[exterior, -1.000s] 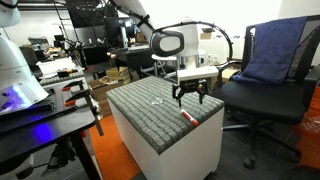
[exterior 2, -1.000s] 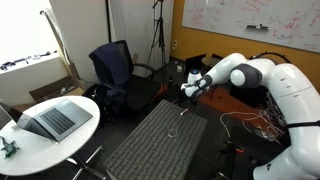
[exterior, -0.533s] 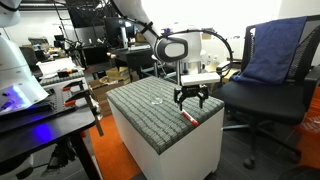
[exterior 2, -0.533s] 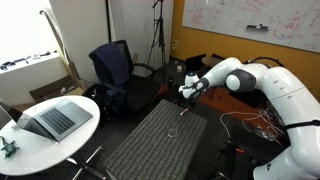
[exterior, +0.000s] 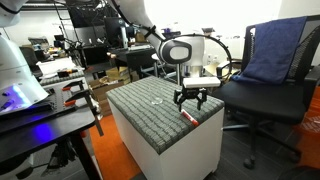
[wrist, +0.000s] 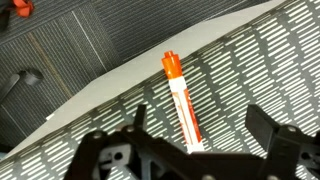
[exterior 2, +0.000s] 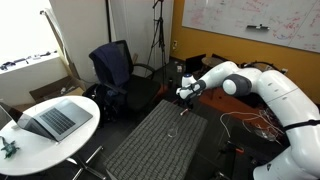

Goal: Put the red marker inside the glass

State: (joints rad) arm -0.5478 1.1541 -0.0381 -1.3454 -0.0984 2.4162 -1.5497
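The marker lies flat on the tabletop below my open fingers, so my gripper will next go down onto the marker's whitish body (exterior: 187, 116) (wrist: 187, 117) and close its fingers there.
The red marker (wrist: 182, 100) lies flat on the grey patterned tabletop, red cap pointing away, whitish body toward the jaws. In an exterior view it shows as a small red stick (exterior: 187, 119) near the table's front corner. My gripper (wrist: 200, 135) is open and empty, hovering just above the marker, with the marker's near end between the two fingers. It shows in both exterior views (exterior: 191, 100) (exterior 2: 184, 92). The glass is a faint round rim on the tabletop (exterior: 156, 100), to the left of the gripper; I cannot make it out in the wrist view.
The grey patterned table (exterior: 140, 115) is a box with a white side (wrist: 100, 85); its edge runs close past the marker. An office chair with a blue cloth (exterior: 270, 60) stands beside it. A round table with a laptop (exterior 2: 50, 120) stands near.
The gripper has come down a little over the marker and shifted slightly. The marker has not moved.
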